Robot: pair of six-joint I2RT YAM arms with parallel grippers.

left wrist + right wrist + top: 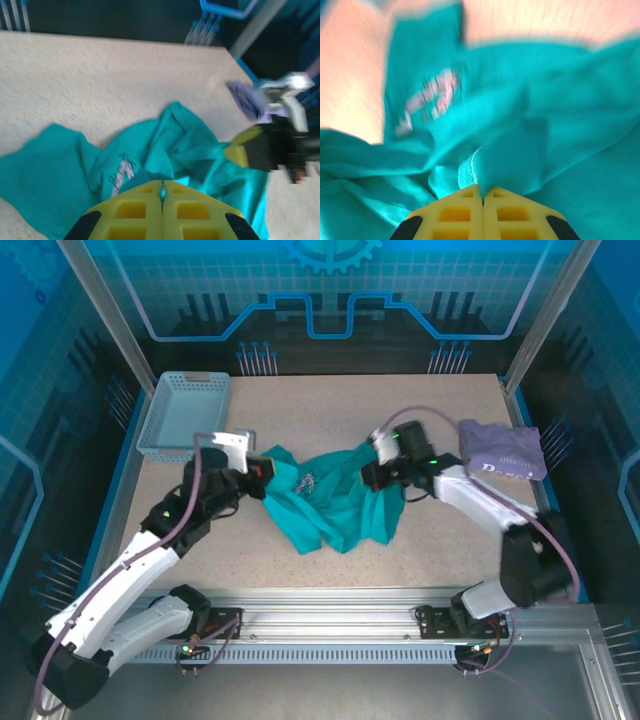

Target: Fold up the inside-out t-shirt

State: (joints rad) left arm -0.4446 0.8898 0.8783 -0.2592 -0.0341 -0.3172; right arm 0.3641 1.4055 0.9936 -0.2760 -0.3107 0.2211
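Observation:
The cloth between my grippers lies bunched, so my right gripper should pull the fold to the right, back and down to the table (381,520) and then let go of it.
The t-shirt (335,498) is a crumpled teal-green heap in the middle of the table, with a pale printed patch (119,176) showing on the face of the cloth. My left gripper (262,475) is at the shirt's left edge, its yellow jaws shut on a pinch of teal cloth (162,191). At the shirt's upper right edge, my right gripper (372,472) is shut on a fold with a stitched hem (472,172), which rises from between its fingertips (470,192). The shirt (540,125) spreads out past the right jaws.
A light blue mesh basket (185,416) stands at the back left of the table. A folded lavender-purple garment (502,449) lies at the back right, close behind the right arm. Bare speckled tabletop (330,405) lies behind the shirt and along the front.

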